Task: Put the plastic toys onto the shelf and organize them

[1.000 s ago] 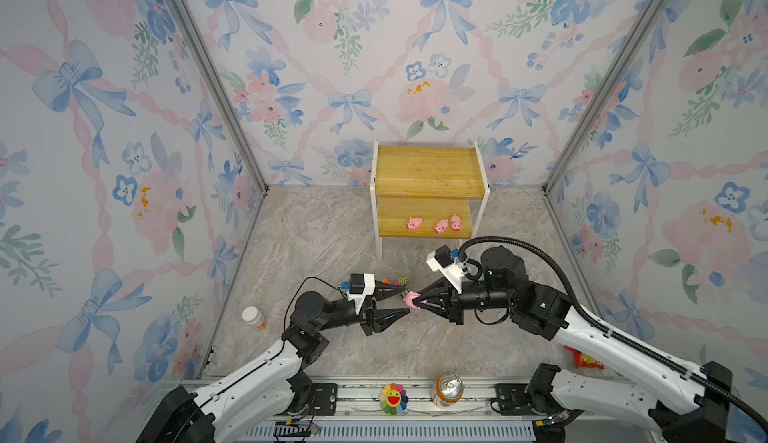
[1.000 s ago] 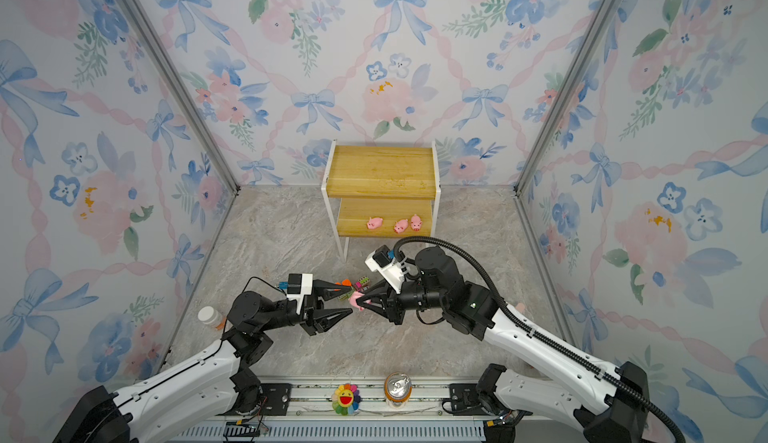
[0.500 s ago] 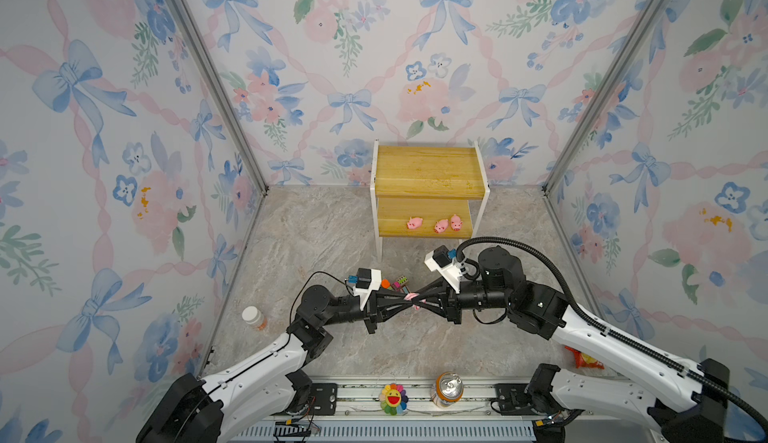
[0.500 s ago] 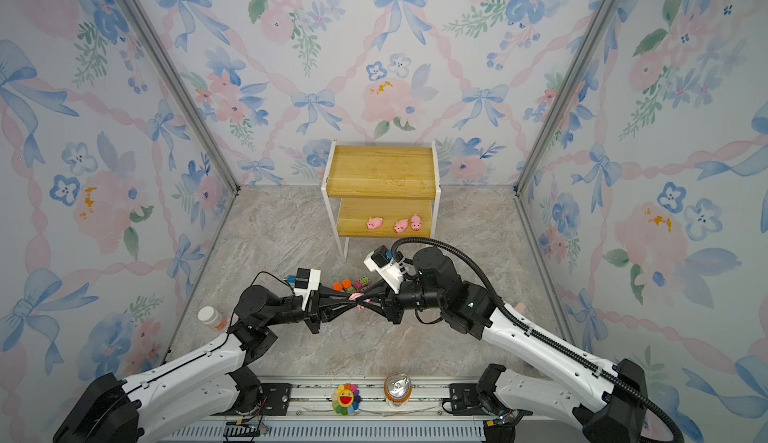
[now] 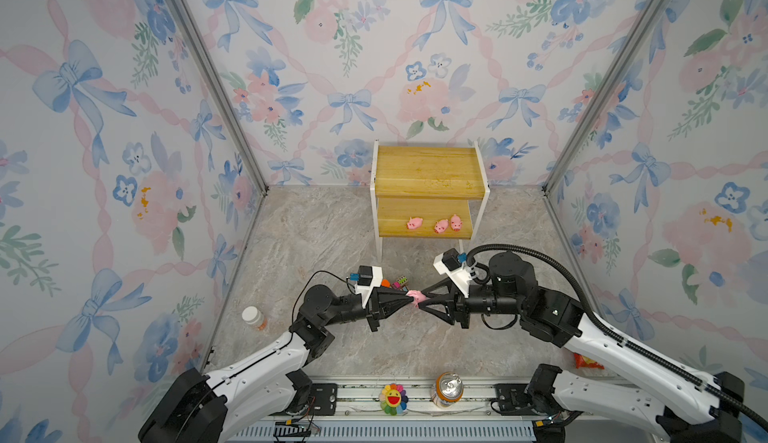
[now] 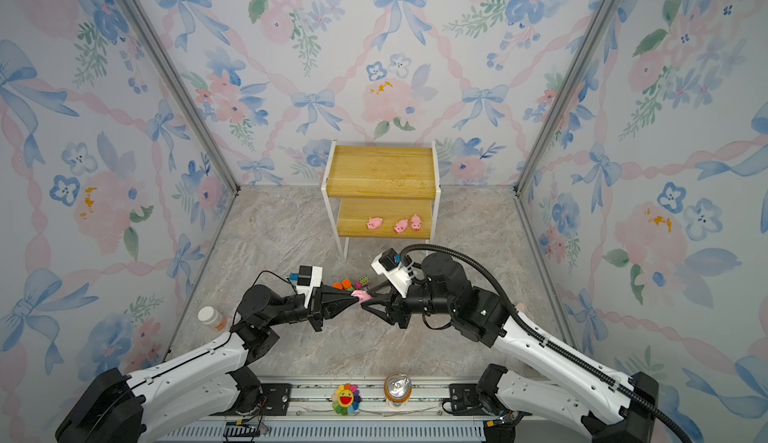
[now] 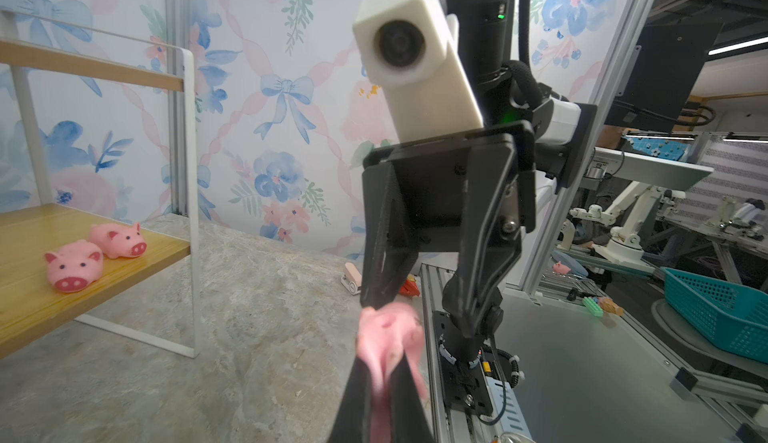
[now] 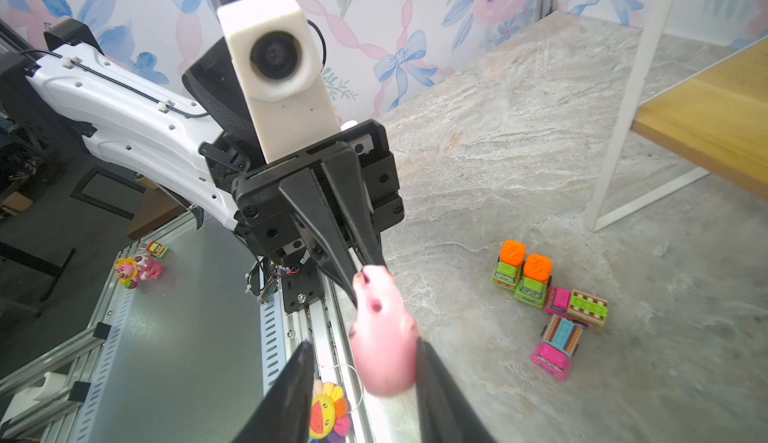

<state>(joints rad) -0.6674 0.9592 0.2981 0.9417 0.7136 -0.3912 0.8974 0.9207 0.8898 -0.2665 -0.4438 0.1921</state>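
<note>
The patch of table beside the orange and green toys is bare, so my left gripper will move away from the right gripper, rolling and going down to it.
My left gripper [image 5: 411, 298] [image 6: 356, 298] is shut on a tiny pink pig [image 5: 414, 294] [image 7: 388, 328], held in the air above the middle of the floor. My right gripper [image 5: 420, 299] [image 8: 363, 345] faces it tip to tip, open, with the pig [image 8: 382, 333] between its fingers and a gap on one side. Three pigs [image 5: 414, 223] [image 5: 441, 225] [image 5: 456, 222] stand on the lower board of the shelf [image 5: 428, 170] [image 6: 382, 170]. Two green trucks [image 8: 509, 268] [image 8: 534, 281] and two pink trucks [image 8: 575, 303] [image 8: 557, 343] sit together on the floor just behind the grippers.
A pill bottle [image 5: 253, 317] stands by the left wall. On the front rail stand a can [image 5: 448, 387] and a rainbow flower [image 5: 392, 397]. A red snack packet [image 5: 586, 362] peeks out beneath the right arm. Patterned walls close three sides.
The right gripper held the pig while the left stood open. The left gripper moved in and shut on the pig. The right gripper's fingers have spread apart.
</note>
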